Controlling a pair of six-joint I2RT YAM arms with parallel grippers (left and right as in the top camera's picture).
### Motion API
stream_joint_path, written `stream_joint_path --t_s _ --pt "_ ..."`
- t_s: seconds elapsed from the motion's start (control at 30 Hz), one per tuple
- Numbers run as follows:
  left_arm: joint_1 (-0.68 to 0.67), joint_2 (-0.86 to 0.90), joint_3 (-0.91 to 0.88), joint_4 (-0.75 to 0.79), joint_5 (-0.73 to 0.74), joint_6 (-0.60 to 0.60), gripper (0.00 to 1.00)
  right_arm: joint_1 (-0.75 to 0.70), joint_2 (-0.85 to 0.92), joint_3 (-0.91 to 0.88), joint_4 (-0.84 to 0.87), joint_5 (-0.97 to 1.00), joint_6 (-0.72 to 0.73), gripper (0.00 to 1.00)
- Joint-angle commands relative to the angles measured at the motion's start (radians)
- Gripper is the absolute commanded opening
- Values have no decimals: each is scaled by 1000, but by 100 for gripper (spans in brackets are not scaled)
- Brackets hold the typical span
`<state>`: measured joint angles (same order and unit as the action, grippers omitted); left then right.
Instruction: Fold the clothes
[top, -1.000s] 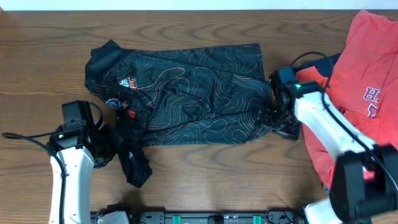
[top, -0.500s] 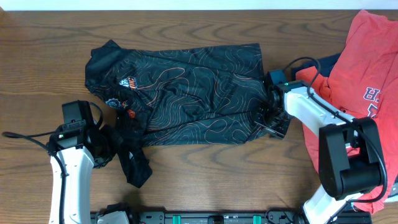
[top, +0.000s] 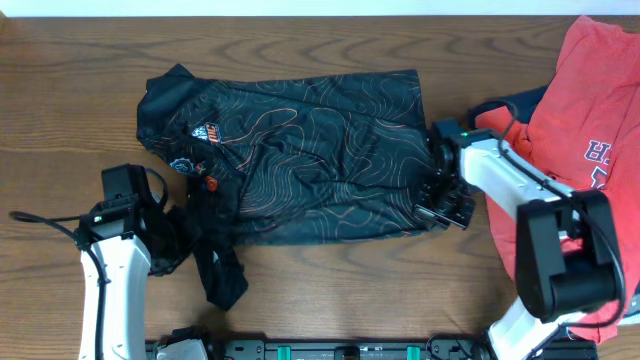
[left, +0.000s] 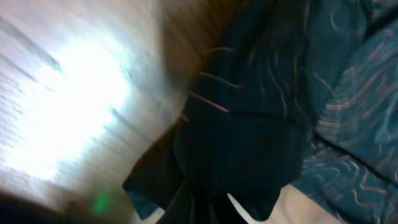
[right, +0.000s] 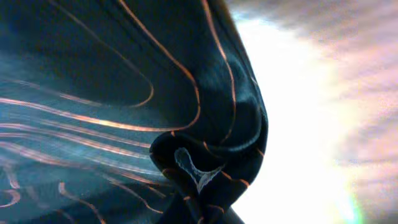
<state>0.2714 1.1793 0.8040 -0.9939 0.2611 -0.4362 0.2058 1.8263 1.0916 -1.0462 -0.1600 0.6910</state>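
Note:
My left gripper will rise and move outward, but its cloth will slip out before the fingers open, so the sleeve will still lie toward the front edge of the table.
The clothes, a black jersey (top: 300, 150) with thin orange swirls and small logos, lies spread across the middle of the table. My left gripper (top: 188, 245) is shut on its lower left part, where a sleeve (top: 218, 275) hangs crumpled toward the front edge. In the left wrist view the dark cloth (left: 249, 155) bunches out from the jaws. My right gripper (top: 432, 192) is shut on the jersey's lower right corner. The right wrist view shows the pinched fold (right: 205, 162) puckered between the jaws, orange lines running over it.
A red T-shirt (top: 580, 150) with white lettering lies heaped at the right edge, over a navy garment (top: 522, 104) beside my right arm. Bare wooden table (top: 330, 270) runs along the front and back of the jersey.
My right gripper has closed on the jersey's lower right corner and shifted slightly toward the front. The left gripper has dragged its held part slightly toward the front.

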Motion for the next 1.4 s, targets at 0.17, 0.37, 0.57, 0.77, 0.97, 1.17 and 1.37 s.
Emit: stream_joint_path --t_s 0.17,0.37,0.57,0.77,0.97,1.17,1.37 --pt "5 -101 275 -215 45 148 6 -153 -378 7 -66 27 -141 1" --pt "5 -145 433 -340 46 148 6 -180 -614 7 -133 27 -260 1" --pt "5 -166 640 -431 45 231 6 -180 -812 64 -107 29 -362 1" --pt "5 -172 872 -407 27 230 6 -180 -901 241 -56 106 -409 1" --pt "5 -166 950 -321 -26 217 6 -180 -861 368 -38 149 -447 1" --pt "5 -43 947 -298 39 219 6 -179 -706 373 -29 107 -486 1" --pt "4 196 947 -144 47 222 6 -179 -452 373 89 55 -532 1"
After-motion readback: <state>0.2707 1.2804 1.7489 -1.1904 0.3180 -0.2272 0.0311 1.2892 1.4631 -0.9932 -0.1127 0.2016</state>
